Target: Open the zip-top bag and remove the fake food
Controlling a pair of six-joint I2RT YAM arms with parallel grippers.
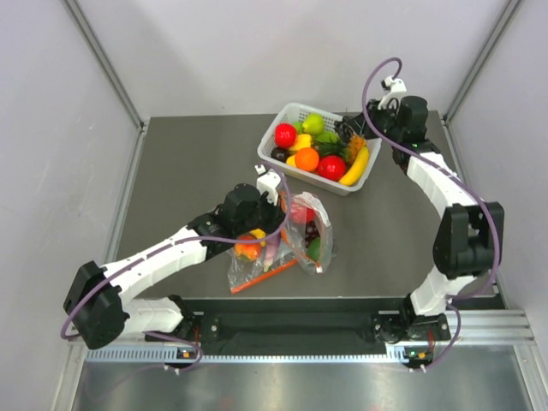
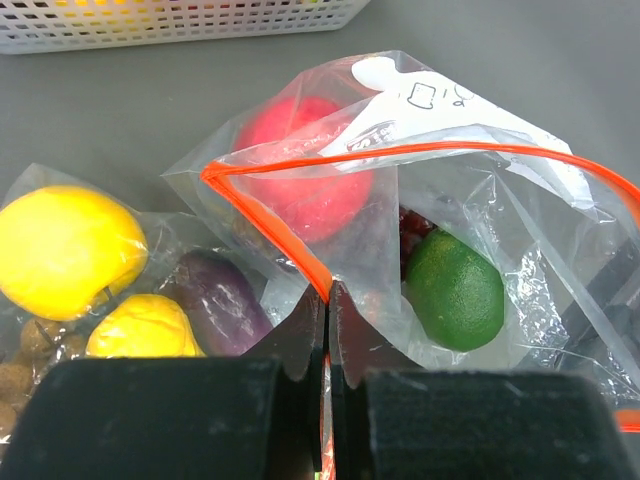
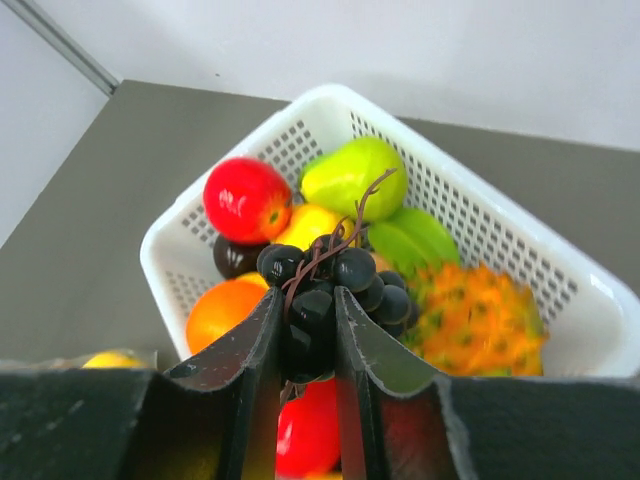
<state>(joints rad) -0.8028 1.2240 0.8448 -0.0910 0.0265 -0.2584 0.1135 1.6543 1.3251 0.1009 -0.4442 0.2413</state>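
I should next move my right gripper to the left in the top view and down beside the light-green pear to let go of the grapes, because they hang near the basket's rim.
The zip-top bag lies at the table's front centre, its mouth open. My left gripper is shut on its orange-red zip strip; from above this gripper sits at the bag's left edge. Inside the bag are a red apple and a dark-green round fruit. My right gripper is shut on the dark purple grape bunch and holds it over the white basket, at the back right in the top view.
A second clear bag with a yellow lemon, yellow pear and eggplant lies just left of the first. The basket holds a red apple, a light-green pear, an orange, a banana.
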